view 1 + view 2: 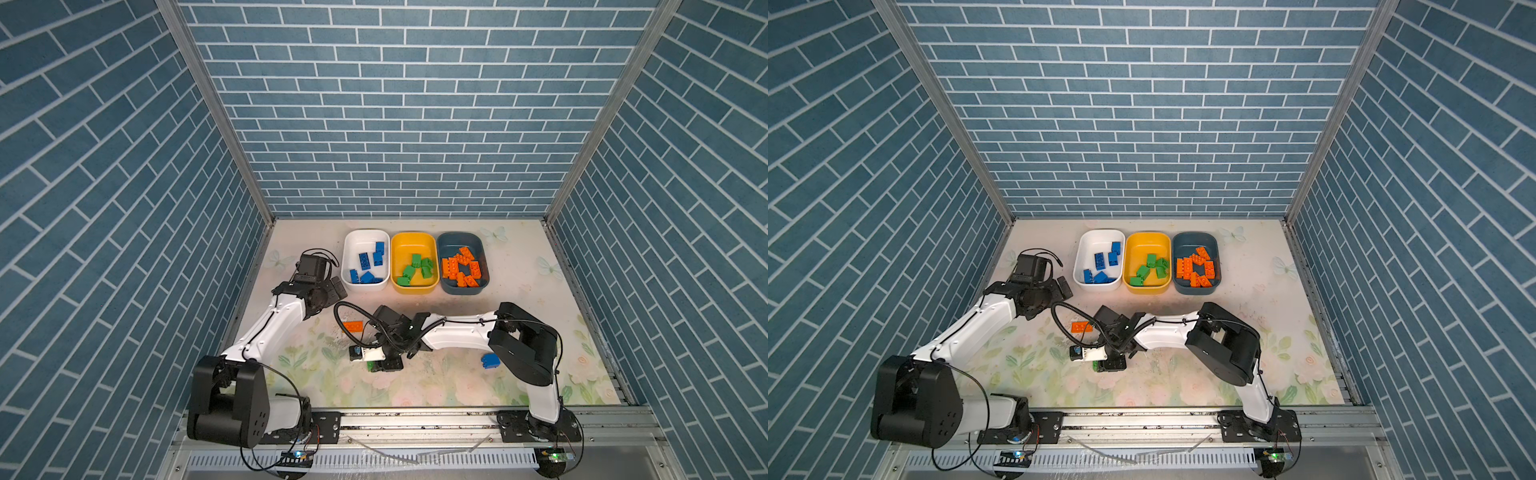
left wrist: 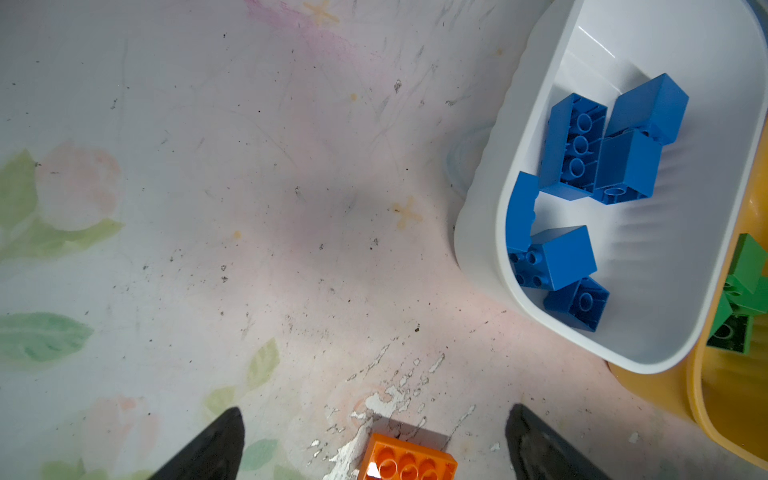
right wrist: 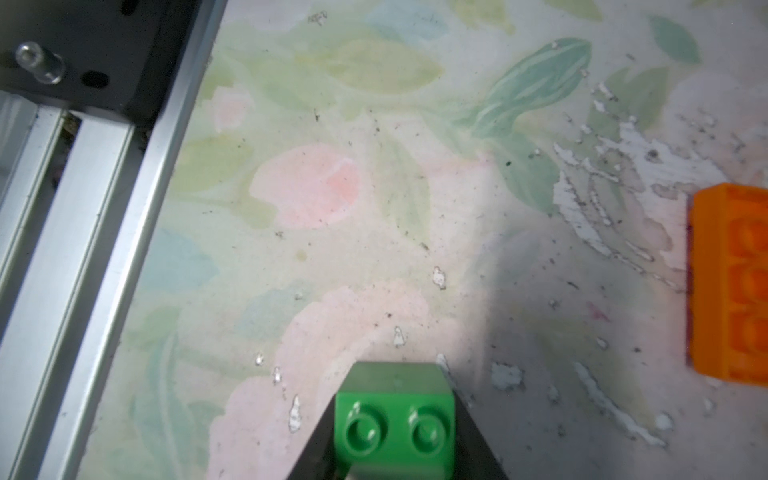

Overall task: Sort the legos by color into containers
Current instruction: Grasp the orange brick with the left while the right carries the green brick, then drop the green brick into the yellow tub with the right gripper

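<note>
The orange lego is below and back, at an angle to my left gripper's fingers, so my left gripper should next lower back and turn its fingers square around the orange lego's short ends.
My right gripper is shut on a green lego, low over the floral mat in the middle front; in both top views the green lego peeks out beside the fingers. An orange lego lies loose on the mat just behind it. My left gripper hangs open and empty left of the white container, with the orange lego below its jaws. A blue lego lies by the right arm's elbow. The white container holds blue legos, the yellow container green ones, the teal container orange ones.
The three tubs stand side by side at the back of the mat. A metal rail with the arm bases runs along the front edge. Brick-patterned walls close in the left, back and right sides.
</note>
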